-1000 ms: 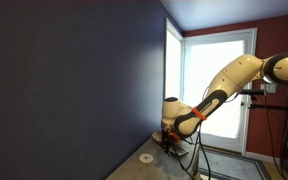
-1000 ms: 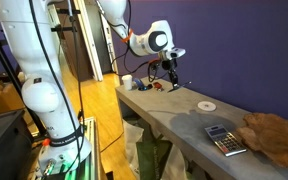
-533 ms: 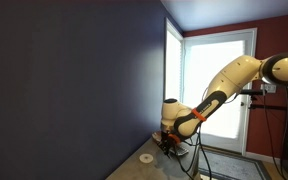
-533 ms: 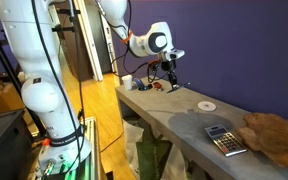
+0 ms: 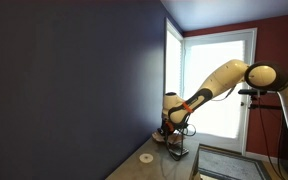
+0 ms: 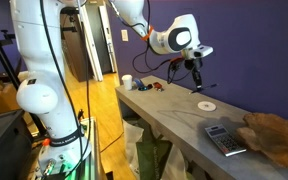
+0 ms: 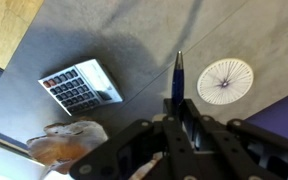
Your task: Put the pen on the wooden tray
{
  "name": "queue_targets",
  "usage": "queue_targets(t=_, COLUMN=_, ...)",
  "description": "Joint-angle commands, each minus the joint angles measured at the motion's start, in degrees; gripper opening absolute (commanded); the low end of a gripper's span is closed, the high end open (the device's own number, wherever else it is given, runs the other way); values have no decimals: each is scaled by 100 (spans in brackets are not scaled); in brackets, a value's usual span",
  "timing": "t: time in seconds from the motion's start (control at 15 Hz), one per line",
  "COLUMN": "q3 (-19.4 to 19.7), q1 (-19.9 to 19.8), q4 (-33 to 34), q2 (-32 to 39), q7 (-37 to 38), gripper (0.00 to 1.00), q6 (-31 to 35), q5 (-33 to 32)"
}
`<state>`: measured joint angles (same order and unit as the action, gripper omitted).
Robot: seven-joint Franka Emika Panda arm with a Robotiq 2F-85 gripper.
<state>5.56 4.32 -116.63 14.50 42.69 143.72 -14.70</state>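
The wooden tray lies beyond the calculator, so the robot will carry its gripper past the calculator, then lower the pen (image 6: 196, 83) onto the tray's part (image 6: 261, 133) beside the calculator and let go.
My gripper (image 7: 179, 112) is shut on a dark blue pen (image 7: 178, 72), which sticks out past the fingertips. In an exterior view the gripper (image 6: 195, 70) holds the pen (image 6: 196, 83) roughly level, above the grey table and near a small white round disc (image 6: 206, 104). The reddish-brown wooden tray (image 6: 275, 134) lies at the table's near right end, apart from the gripper. In the wrist view the tray (image 7: 68, 141) is at the lower left. The gripper also shows in an exterior view (image 5: 174, 127).
A grey calculator (image 6: 220, 139) lies between the disc and the tray, and also shows in the wrist view (image 7: 81, 86). The disc is at the right in the wrist view (image 7: 225, 80). A white cup (image 6: 127, 82) and small items stand at the table's far end. A purple wall runs behind the table.
The arm has risen and moved along the table from its far end toward the white disc, with the pen in the gripper.
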Motion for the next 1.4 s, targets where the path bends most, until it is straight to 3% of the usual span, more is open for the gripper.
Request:
queue_targets(t=0.0, q3=298, q1=-292, q4=1054, q2=755, q7=219, gripper=3, q6=-272, q5=427)
queue_targets(t=0.27, q3=697, q1=-551, q4=1929, q2=1435, q7=615, gripper=3, q6=-438, q5=773)
queue_targets(t=0.67, q3=958, q1=-801, q4=2938, q2=2314, q7=1223, gripper=3, q6=-611, q5=1098)
queue_targets(t=0.73, q3=940, q1=-745, q4=2437, q2=1944, q7=1017, gripper=3, q6=-488, q5=972)
queue_targets(t=0.8, q3=958, q1=-755, q4=2510, q2=2035, q7=1028, gripper=13, q6=-485, q5=974)
queue_targets(t=1.0, q3=960, q1=-743, q4=2509, q2=2048, q7=1025, gripper=13, q6=-485, q5=972)
queue_targets(t=1.07, q3=959, q1=-741, q4=2510, q2=2046, q7=1025, gripper=3, q6=-485, q5=971)
queue_targets(t=1.33, q3=868, q1=-950, q4=2898, q2=2443, q7=188, gripper=3, q6=-845, q5=911)
